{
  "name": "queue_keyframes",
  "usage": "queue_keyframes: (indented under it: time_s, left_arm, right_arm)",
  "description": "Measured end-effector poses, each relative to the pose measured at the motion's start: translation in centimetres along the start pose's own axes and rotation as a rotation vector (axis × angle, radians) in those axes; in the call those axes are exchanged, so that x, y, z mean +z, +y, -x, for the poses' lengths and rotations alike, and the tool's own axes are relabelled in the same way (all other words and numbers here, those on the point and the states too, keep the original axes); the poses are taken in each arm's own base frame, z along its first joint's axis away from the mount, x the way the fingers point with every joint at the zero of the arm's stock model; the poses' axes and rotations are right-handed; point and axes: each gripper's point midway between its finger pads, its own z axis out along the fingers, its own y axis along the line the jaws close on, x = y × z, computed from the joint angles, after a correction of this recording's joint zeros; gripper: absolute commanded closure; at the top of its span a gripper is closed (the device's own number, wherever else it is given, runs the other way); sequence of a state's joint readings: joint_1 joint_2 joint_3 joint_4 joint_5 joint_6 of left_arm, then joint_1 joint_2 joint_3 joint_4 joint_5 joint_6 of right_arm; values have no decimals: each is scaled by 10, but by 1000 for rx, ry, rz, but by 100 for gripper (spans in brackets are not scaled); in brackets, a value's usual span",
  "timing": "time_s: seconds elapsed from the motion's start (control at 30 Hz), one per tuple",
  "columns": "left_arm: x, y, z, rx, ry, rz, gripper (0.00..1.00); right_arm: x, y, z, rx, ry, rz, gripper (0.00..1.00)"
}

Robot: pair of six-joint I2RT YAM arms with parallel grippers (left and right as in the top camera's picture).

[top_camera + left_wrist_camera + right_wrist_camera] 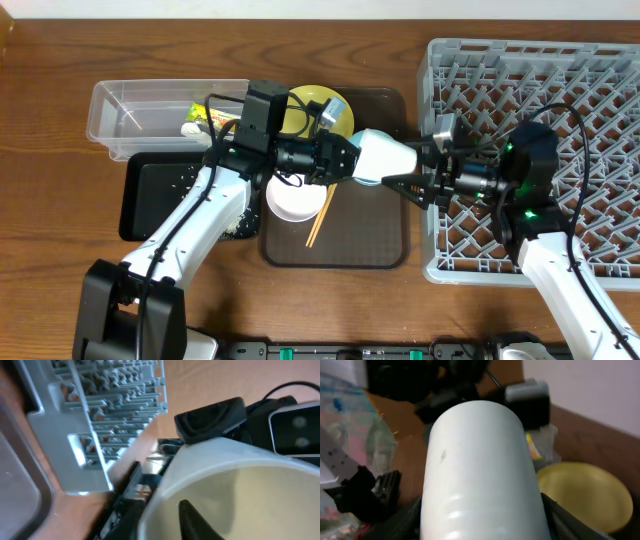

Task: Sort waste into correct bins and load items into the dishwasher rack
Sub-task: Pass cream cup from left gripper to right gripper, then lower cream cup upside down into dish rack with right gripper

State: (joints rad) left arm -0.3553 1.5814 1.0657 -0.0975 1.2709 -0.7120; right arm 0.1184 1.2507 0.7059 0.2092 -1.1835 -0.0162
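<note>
My right gripper swings over the grey rack's near wires next, tilts down and lowers the cup (387,153) onto them to release it, since they stand empty.
The small white cup (387,153) hangs on its side above the brown serving tray, between both grippers. My left gripper (350,160) is shut on its rim, with one finger inside the cup (195,517). My right gripper (408,168) closes on the cup's body (480,460) from the other end, a finger against each side. The yellow plate (312,106) lies behind the cup and also shows in the right wrist view (585,492). The white bowl (295,200) and the chopsticks (320,216) lie on the tray. The light blue bowl (364,182) peeks out under the cup. The grey rack (560,90) stands at the right.
The clear container (130,105) at the back left holds the yellow-green wrapper (200,115). The black tray (160,195) in front of it carries loose rice grains. The brown serving tray (360,240) lies between the bins and the rack. The rack's corner shows in the left wrist view (75,450).
</note>
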Motion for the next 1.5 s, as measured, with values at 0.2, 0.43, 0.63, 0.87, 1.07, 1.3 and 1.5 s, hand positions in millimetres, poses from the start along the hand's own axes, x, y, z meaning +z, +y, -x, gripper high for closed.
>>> queue_keyframes:
  time_s: [0.2, 0.43, 0.63, 0.87, 1.07, 1.3, 1.5]
  left_arm:
    - [-5, 27, 10, 28, -79, 133, 64]
    - [-34, 85, 15, -20, -175, 413, 63]
    - [-77, 113, 12, -21, -241, 633, 62]
    - [-127, 94, 7, 86, -371, 847, 62]
    - [-144, 87, 10, 128, -435, 923, 62]
    - [-149, 90, 8, 120, -439, 952, 61]
    - [-149, 91, 8, 118, -437, 959, 61]
  right_arm:
    - [-1, -18, -17, 97, 47, -108, 67]
    - [-13, -44, -39, 200, 109, -283, 81]
    - [-51, -57, -50, 335, 174, -484, 98]
    - [-112, -54, -29, 432, 261, -785, 99]
    - [-166, -51, -30, 554, 377, -1040, 99]
    - [-212, -42, -40, 735, 558, -1228, 99]
    - [-235, -40, -77, 902, 762, -1333, 99]
